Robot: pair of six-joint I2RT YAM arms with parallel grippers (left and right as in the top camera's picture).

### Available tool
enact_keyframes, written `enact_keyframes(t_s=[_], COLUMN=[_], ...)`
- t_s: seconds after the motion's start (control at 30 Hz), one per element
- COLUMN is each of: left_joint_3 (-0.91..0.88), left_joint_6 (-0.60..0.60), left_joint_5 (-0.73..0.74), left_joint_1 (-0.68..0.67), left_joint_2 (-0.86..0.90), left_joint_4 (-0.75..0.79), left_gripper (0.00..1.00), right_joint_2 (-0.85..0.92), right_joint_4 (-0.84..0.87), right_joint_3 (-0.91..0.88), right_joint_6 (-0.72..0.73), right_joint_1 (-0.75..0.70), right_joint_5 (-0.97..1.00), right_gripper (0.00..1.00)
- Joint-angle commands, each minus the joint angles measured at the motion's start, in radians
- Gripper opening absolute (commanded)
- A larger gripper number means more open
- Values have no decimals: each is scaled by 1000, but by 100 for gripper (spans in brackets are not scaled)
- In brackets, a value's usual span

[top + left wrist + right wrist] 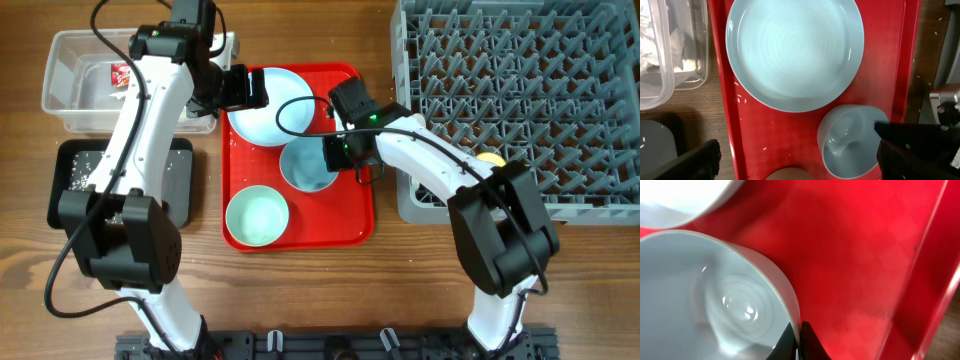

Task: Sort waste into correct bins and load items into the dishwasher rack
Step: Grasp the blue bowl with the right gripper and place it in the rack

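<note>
My right gripper lifts the light blue bowl next and carries it outward. It tilts it into the dishwasher rack's far corner (440, 55) by the tray and releases it, as those rack wires stand empty.
On the red serving tray (355, 225) lie a pale blue plate (262, 110), a light blue bowl (305, 170) and a pale green bowl (257, 217). My right gripper (340, 152) is shut on the light blue bowl's right rim; in the right wrist view its fingers (800, 341) pinch the bowl's wall (715, 300). My left gripper (240, 88) hovers over the plate's left edge, open and empty (800, 167), with the plate (795, 50) and the bowl (847, 145) below it. The grey dishwasher rack (520, 90) holds the yellow cup (490, 158).
The clear tub (60, 100) at the back left holds a red wrapper (122, 73) and white tissue (652, 35). The black tray (180, 180) in front of it holds rice grains (75, 172). A few grains lie on the red tray (742, 97).
</note>
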Motion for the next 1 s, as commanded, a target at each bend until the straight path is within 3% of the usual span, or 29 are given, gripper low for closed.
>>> enact_keyframes(t_s=[0.0, 0.3, 0.53, 0.8, 0.97], left_joint_3=[5, 5, 5, 5, 5], left_joint_6=[-9, -9, -9, -9, -9], left_joint_5=[-6, -6, -6, -6, -6], left_joint_1=[5, 4, 4, 4, 4], left_joint_2=[-28, -28, -28, -28, -28], left_joint_4=[5, 5, 5, 5, 5], left_gripper=[100, 100, 100, 100, 100], right_joint_2=[-111, -439, -470, -470, -453], right_joint_4=[-47, -142, -148, 111, 222], right_joint_3=[11, 13, 13, 13, 12], right_joint_6=[11, -40, -45, -220, -309], right_joint_1=[-34, -186, -219, -222, -268], right_joint_5=[80, 393, 715, 981, 986], right_gripper=[4, 4, 4, 4, 4])
